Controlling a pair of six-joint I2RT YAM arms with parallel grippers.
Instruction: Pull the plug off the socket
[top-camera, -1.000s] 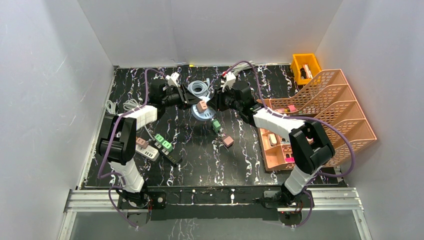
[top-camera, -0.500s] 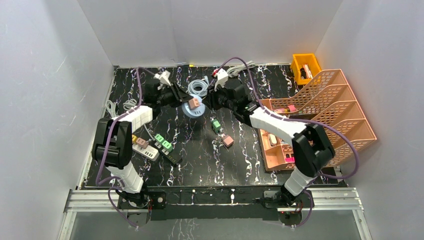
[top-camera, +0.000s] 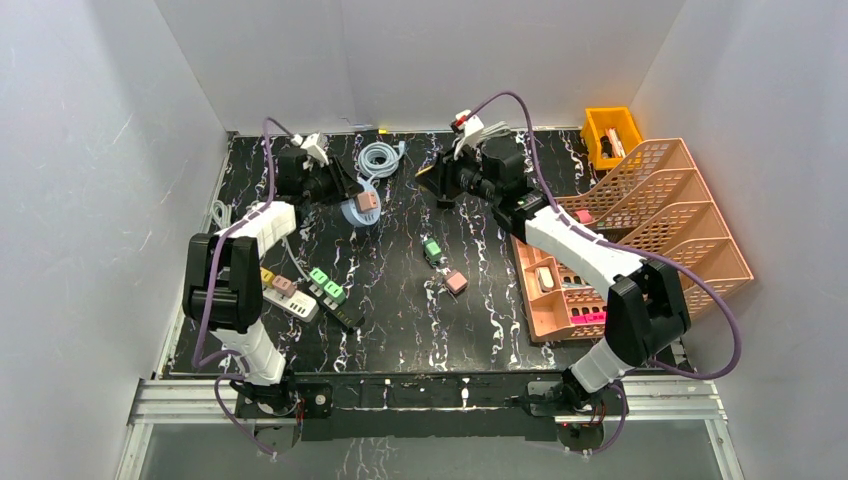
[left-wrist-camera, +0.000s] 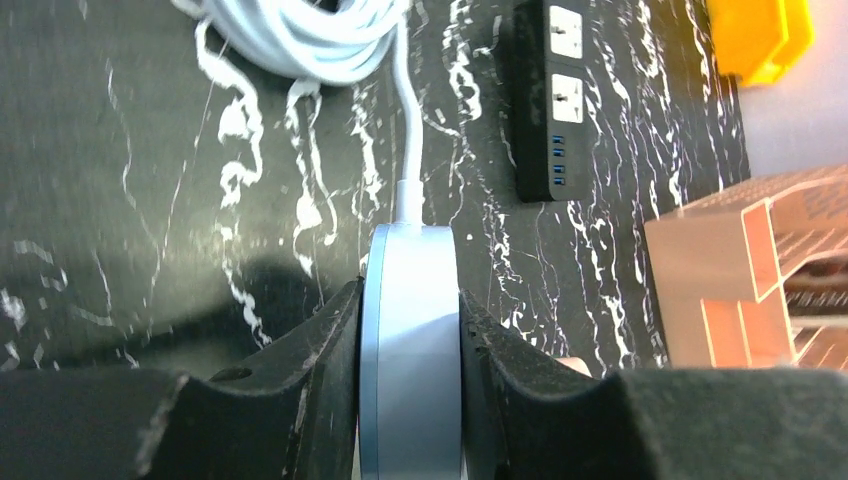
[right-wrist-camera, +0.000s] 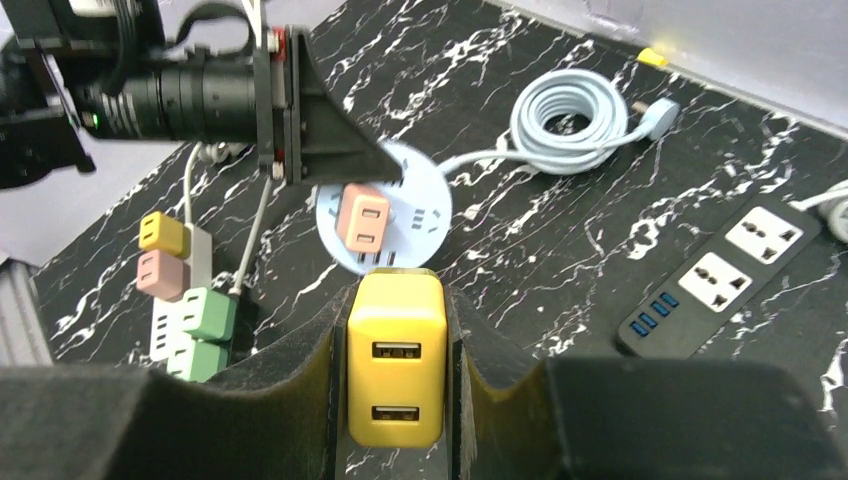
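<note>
The yellow USB plug is clear of the socket, so the robot's right gripper should next go down and back onto bare table (top-camera: 460, 246) beside the loose green plug.
A round light-blue socket (top-camera: 358, 212) is clamped edge-on in my left gripper (top-camera: 338, 190), which shows shut on its rim in the left wrist view (left-wrist-camera: 408, 300). A pink plug (top-camera: 368, 201) stays plugged in its face (right-wrist-camera: 362, 220). My right gripper (top-camera: 434, 186) is shut on a yellow USB plug (right-wrist-camera: 396, 355), held free of the socket (right-wrist-camera: 420, 195) with a clear gap between them. The socket's pale cable (left-wrist-camera: 405, 120) runs to a coil (top-camera: 380, 158) at the back.
A white power strip (top-camera: 298, 300) with coloured plugs lies front left. A green plug (top-camera: 432, 248) and a pink plug (top-camera: 456, 282) lie loose mid-table. A black power strip (right-wrist-camera: 720, 275) lies near the coil. Orange racks (top-camera: 650, 230) and a yellow bin (top-camera: 612, 135) stand right.
The two arms have drawn apart. The left carried the round socket left and back; the right lifted straight up with the yellow plug, which is now out of the socket.
</note>
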